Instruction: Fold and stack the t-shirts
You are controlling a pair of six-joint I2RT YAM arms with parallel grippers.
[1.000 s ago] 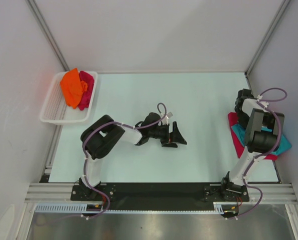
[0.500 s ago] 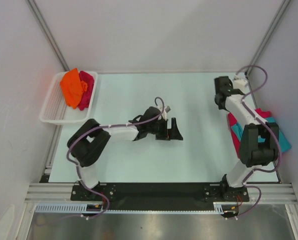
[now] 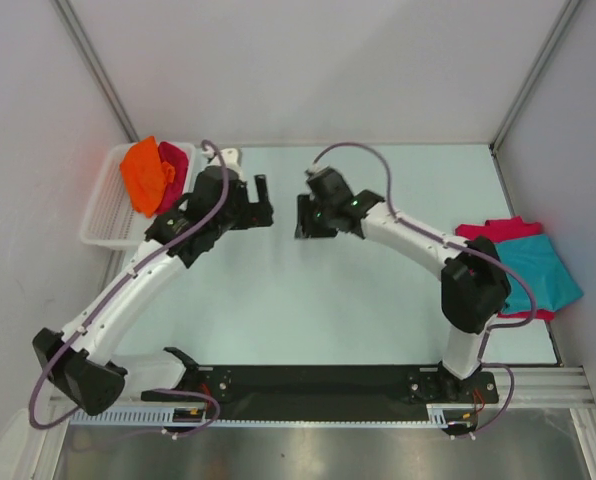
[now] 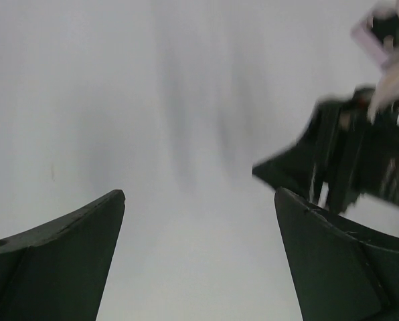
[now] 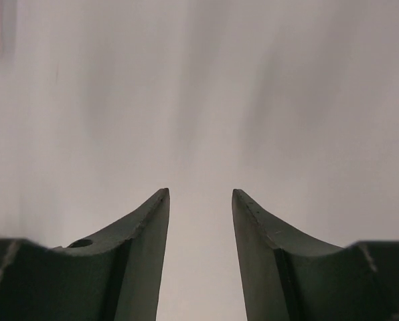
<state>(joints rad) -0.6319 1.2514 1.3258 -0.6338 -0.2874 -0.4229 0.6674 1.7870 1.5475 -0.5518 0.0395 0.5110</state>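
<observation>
I should next move my left gripper across and down onto the basket's facing rim [image 3: 192, 164], because that rim is below it and to its left in the top view.
An orange t-shirt [image 3: 142, 174] and a crimson-pink t-shirt [image 3: 175, 178] lie crumpled in the white basket [image 3: 102, 226] at the back left. At the right edge a teal t-shirt [image 3: 544, 276] lies folded on top of another crimson-pink t-shirt [image 3: 498, 230]. My left gripper [image 3: 260, 201] [image 4: 199, 194] hovers over bare table just right of the basket, wide open and empty. My right gripper [image 3: 301, 216] [image 5: 199, 192] faces it from the right, a short gap away, open with nothing between its fingers. The left wrist view shows the right gripper [image 4: 347, 160], blurred.
The pale table [image 3: 398, 300] is walled on the left, back and right. The right arm [image 3: 418, 240] arches across the table's right half from its base to the middle. The left arm [image 3: 128, 290] stretches diagonally up the left side.
Both arms swung to the back middle. The left gripper went from the table's centre toward the basket. The right gripper left the stack at the right and crossed leftward.
</observation>
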